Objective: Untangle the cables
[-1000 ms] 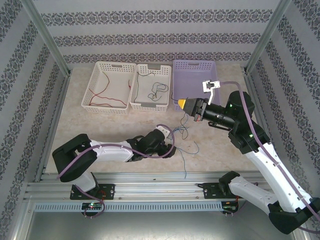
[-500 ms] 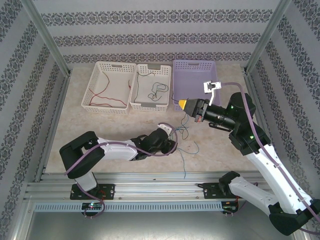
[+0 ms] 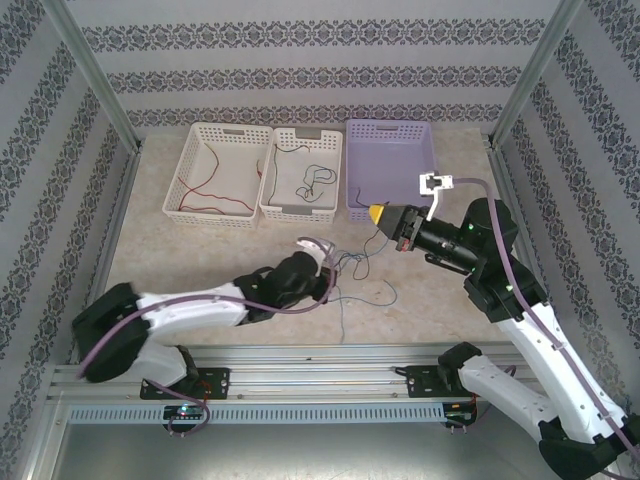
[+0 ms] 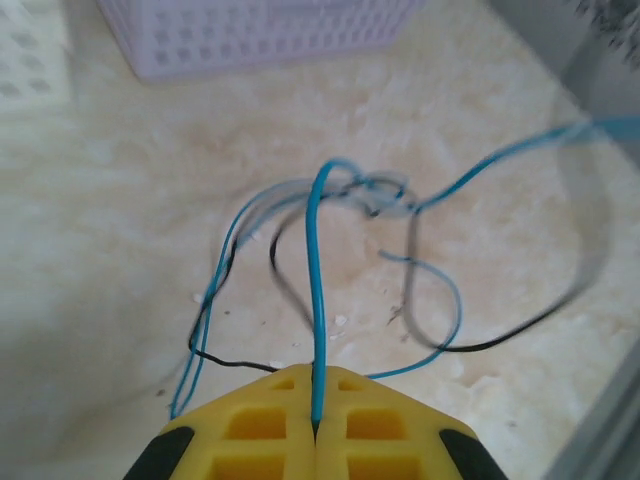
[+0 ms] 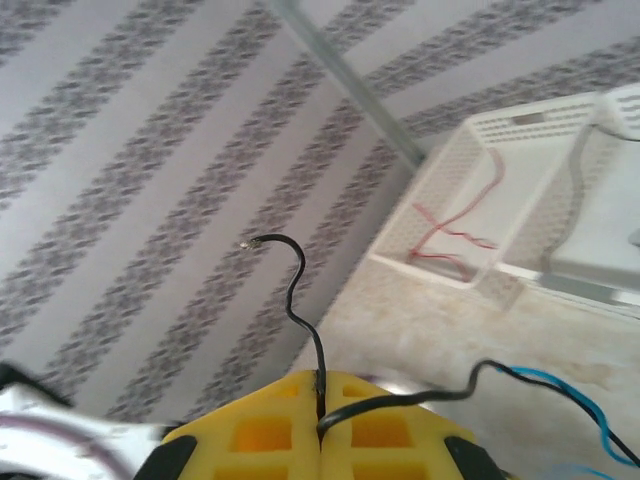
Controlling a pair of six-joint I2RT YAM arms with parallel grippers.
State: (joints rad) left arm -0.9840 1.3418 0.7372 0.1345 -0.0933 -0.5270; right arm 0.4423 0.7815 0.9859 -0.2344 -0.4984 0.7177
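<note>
I need to pull my right gripper away from my left gripper next and move it down to let go over the bare tabletop near the purple basket, because the cables are still tangled.
A tangle of thin blue and black cables point(image 3: 356, 266) lies on the table between my two grippers. My left gripper point(image 3: 328, 278) sits low at the tangle's left side. In the left wrist view it point(image 4: 318, 378) is shut on the blue cable point(image 4: 317, 280), which rises straight out from between the yellow fingers, while the black cable point(image 4: 430, 343) loops on the table beyond. My right gripper point(image 3: 376, 213) hovers above the tangle. In the right wrist view it point(image 5: 320, 382) is shut on the black cable point(image 5: 303, 320), whose free end curls upward.
Three baskets stand in a row at the back: a white basket point(image 3: 190, 165) holding a red cable point(image 3: 205, 185), a second white basket point(image 3: 282, 205) with a dark cable point(image 3: 312, 180), and a purple basket point(image 3: 352, 170). Aluminium rails run along the near edge.
My left gripper has closed onto the blue cable and its arm has risen. My right gripper has shifted slightly right and down, still clamped on the black cable.
</note>
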